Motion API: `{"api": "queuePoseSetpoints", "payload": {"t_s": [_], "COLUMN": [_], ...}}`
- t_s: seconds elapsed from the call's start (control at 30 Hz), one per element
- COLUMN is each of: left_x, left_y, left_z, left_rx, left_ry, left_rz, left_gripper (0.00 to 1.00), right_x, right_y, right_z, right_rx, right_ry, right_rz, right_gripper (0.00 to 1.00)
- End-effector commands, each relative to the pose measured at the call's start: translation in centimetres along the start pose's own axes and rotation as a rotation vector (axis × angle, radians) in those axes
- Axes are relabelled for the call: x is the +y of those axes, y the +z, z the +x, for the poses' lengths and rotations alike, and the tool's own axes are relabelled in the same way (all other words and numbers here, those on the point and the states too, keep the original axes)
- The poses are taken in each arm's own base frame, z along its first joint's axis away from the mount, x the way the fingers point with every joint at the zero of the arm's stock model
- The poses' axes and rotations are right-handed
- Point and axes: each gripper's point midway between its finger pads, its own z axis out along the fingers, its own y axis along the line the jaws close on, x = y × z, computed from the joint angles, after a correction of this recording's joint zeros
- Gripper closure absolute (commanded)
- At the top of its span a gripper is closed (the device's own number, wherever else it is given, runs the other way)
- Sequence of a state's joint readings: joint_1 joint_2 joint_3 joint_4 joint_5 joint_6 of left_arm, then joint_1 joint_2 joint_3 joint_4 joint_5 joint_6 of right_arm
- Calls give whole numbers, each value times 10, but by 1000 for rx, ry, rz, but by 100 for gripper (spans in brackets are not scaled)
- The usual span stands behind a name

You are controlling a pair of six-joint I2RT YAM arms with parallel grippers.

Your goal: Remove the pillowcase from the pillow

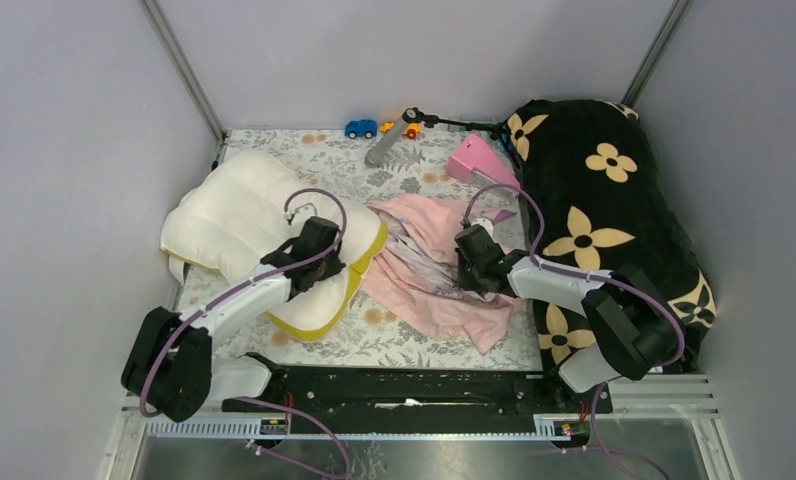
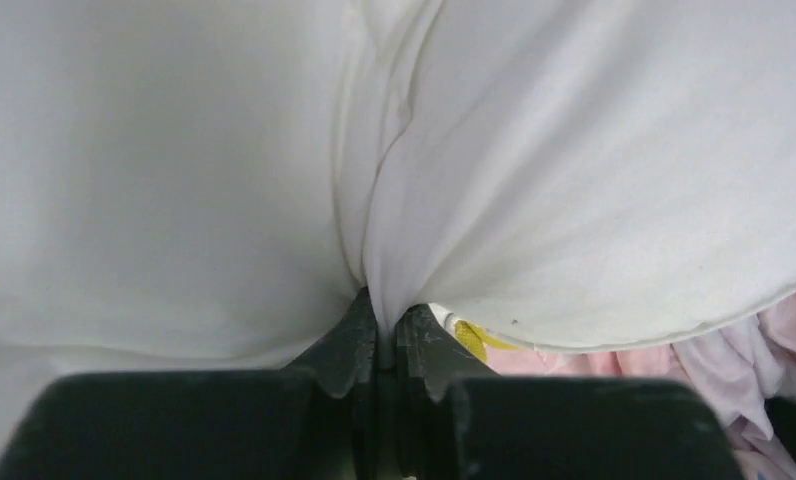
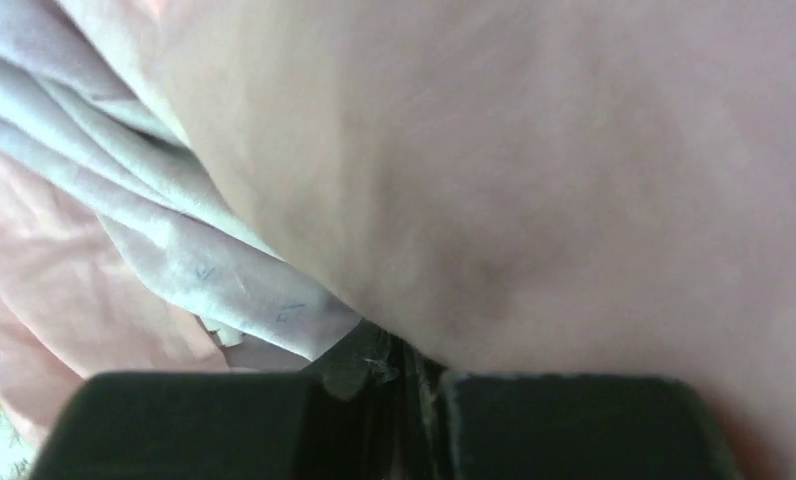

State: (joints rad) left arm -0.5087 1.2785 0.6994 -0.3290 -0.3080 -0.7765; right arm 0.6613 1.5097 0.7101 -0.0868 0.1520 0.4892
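The pillow's yellow-trimmed end is bare beside the pillowcase (image 1: 429,275), so next I will lift the pillow's pinched fold in my left gripper and carry it outward toward the table's back edge (image 1: 286,133).
The cream-white quilted pillow (image 1: 236,228) with yellow edge trim lies at the left of the table. The pale pink pillowcase (image 1: 429,275) lies crumpled beside its right end, in the middle. My left gripper (image 1: 326,240) is shut on a fold of the pillow's white cover (image 2: 534,200); the fold is pinched between the jaws (image 2: 382,335). My right gripper (image 1: 467,262) is shut on the pillowcase fabric (image 3: 534,170), which fills the right wrist view and hides the fingertips. A pale lilac folded part of the case (image 3: 154,240) shows at the left of that view.
A black blanket with tan flowers (image 1: 604,215) is heaped at the right. At the back edge lie a blue toy car (image 1: 360,128), a grey tool (image 1: 389,145) and a pink object (image 1: 479,158). Grey walls close in both sides.
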Motion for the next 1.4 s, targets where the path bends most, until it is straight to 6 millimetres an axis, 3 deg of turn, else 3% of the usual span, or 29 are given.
{"api": "queuePoseSetpoints", "payload": {"t_s": [0.0, 0.13, 0.23, 0.33, 0.47, 0.63, 0.7, 0.8, 0.9, 1.0, 1.03, 1.07, 1.1, 1.13, 1.17, 1.2, 1.3, 1.37], "left_x": [34, 39, 27, 11, -21, -59, -79, -109, -149, -179, -184, -186, -186, -182, -175, -168, -149, -132], "left_y": [-1, -12, -21, -26, -33, -52, -70, -82, -87, -88, -83, -77, -69, -63, -58, -57, -75, -85], "left_z": [-19, -40, -64, -94, -146, -232, -272, -310, -334, -346, -346, -346, -344, -341, -338, -335, -331, -317], "left_rx": [-96, -170, -230, -283, -346, -448, -505, -541, -531, -511, -501, -494, -485, -474, -467, -464, -521, -556], "left_ry": [-157, -231, -256, -274, -292, -304, -314, -321, -317, -310, -304, -291, -276, -263, -259, -253, -206, -126], "left_rz": [-93, -106, -68, -49, -11, 12, 41, 115, 242, 357, 369, 370, 360, 340, 314, 294, 282, 267], "left_gripper": [99, 100, 100, 100, 100, 100, 100, 100, 100, 100, 100, 89, 57, 29, 12, 3, 1, 1], "right_x": [-19, -23, -11, -9, 0, 18, 29, 46, 59, 78, 87, 97, 105, 105, 103, 97, 73, 56], "right_y": [-23, -73, -123, -162, -211, -264, -286, -319, -349, -341, -327, -318, -301, -277, -268, -261, -252, -252], "right_z": [-57, -112, -158, -204, -267, -343, -375, -420, -449, -454, -449, -441, -433, -422, -415, -410, -393, -383], "right_rx": [-150, -325, -492, -613, -734, -875, -903, -942, -1009, -992, -944, -897, -845, -784, -753, -733, -689, -683], "right_ry": [134, 239, 269, 265, 289, 296, 285, 264, 252, 234, 215, 180, 152, 127, 108, 91, 44, 25], "right_rz": [97, 94, 15, 41, 18, -31, -64, -123, -187, -282, -313, -365, -391, -379, -361, -328, -194, -114], "right_gripper": [98, 100, 100, 100, 100, 100, 100, 100, 100, 100, 98, 77, 42, 16, 3, 1, 0, 0]}}
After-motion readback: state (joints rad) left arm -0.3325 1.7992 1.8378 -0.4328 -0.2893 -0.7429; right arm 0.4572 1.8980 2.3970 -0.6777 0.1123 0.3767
